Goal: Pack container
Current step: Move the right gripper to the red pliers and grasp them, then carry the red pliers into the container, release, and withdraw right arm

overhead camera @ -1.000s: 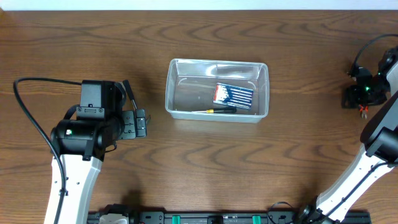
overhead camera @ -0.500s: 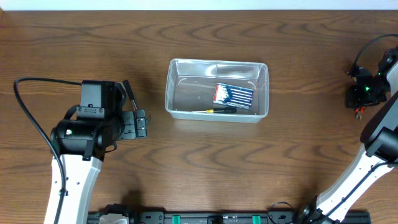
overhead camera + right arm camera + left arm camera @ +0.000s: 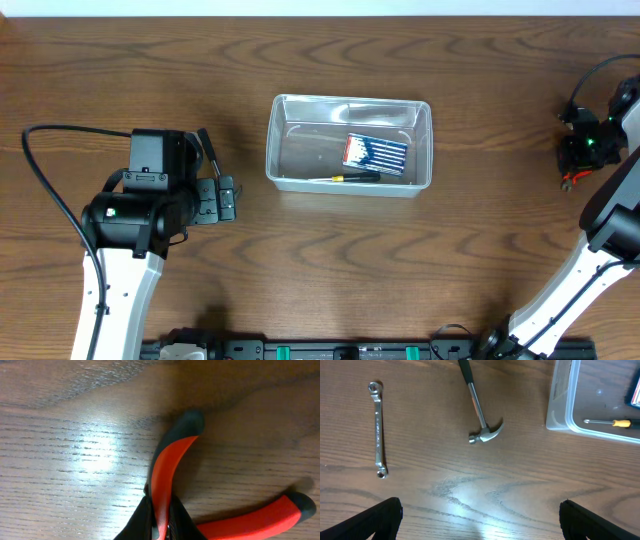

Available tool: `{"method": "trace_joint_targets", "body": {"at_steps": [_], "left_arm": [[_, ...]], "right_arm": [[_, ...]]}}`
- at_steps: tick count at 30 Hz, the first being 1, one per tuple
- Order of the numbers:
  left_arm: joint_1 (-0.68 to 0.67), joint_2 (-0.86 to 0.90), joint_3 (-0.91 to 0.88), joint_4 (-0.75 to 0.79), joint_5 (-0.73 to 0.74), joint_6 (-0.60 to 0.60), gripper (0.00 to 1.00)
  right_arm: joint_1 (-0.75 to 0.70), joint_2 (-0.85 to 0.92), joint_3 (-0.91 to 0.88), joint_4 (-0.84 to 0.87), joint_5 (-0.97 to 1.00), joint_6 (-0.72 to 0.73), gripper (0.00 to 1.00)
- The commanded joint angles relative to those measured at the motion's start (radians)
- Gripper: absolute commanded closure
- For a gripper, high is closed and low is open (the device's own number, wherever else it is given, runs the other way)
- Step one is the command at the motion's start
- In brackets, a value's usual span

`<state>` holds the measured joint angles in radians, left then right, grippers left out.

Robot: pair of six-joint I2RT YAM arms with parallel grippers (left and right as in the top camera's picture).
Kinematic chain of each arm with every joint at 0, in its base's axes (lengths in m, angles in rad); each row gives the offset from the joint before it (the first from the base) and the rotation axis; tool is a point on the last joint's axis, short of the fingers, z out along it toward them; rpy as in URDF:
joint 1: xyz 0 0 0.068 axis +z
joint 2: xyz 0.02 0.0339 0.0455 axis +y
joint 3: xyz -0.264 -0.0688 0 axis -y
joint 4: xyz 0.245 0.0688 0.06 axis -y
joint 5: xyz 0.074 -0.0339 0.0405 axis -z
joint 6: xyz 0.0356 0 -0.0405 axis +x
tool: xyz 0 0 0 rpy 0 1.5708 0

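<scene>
My right gripper lifts the pliers next, as they lie outside the container. It then moves left in the overhead view and lowers to release them onto the blue striped box [image 3: 376,153].
The clear container [image 3: 272,150] sits mid-table, with a blue striped box [image 3: 376,153] and a yellow-handled screwdriver [image 3: 355,177] inside. In the left wrist view the container's corner [image 3: 560,400] shows at the upper right. My left gripper [image 3: 228,198] hovers left of the container, open [image 3: 480,507], with nothing between its fingers. A hammer [image 3: 479,407] and a wrench [image 3: 378,427] lie on the wood ahead of it. At the far right my right gripper [image 3: 577,165] is shut [image 3: 161,512] on one red handle of the pliers [image 3: 170,460], which lie on the table.
The hammer's black handle [image 3: 209,148] pokes out beside the left arm. The pliers' second red handle [image 3: 250,522] splays out to the right. The right arm's cable loops near the table's right edge [image 3: 600,70].
The right gripper has closed on the pliers' handle, and the red tip below it has shifted slightly left. The left arm and the container's contents have not moved.
</scene>
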<state>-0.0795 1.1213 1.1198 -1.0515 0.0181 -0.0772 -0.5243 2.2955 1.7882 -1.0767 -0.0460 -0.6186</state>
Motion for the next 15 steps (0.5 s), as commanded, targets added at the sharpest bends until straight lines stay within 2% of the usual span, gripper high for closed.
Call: {"method": "trace_joint_targets", "body": {"at_steps": [1, 2, 8, 11, 15], "left_arm": [[0.0, 0.001, 0.023, -0.006, -0.015, 0.013, 0.02], [0.0, 0.001, 0.023, -0.006, -0.015, 0.013, 0.02], [0.0, 0.001, 0.023, -0.006, -0.015, 0.013, 0.02], [0.0, 0.001, 0.023, -0.006, -0.015, 0.013, 0.02], [0.0, 0.001, 0.023, -0.006, -0.015, 0.013, 0.02]], "right_arm": [[0.002, 0.012, -0.005, 0.0, -0.015, 0.001, 0.96], [0.003, 0.012, -0.005, 0.0, -0.016, 0.001, 0.99], [0.018, 0.01, -0.002, -0.001, -0.081, 0.002, 0.99], [0.047, 0.0, 0.011, 0.002, -0.132, 0.047, 0.99], [0.123, -0.024, 0.114, -0.061, -0.192, 0.071, 0.99]]}}
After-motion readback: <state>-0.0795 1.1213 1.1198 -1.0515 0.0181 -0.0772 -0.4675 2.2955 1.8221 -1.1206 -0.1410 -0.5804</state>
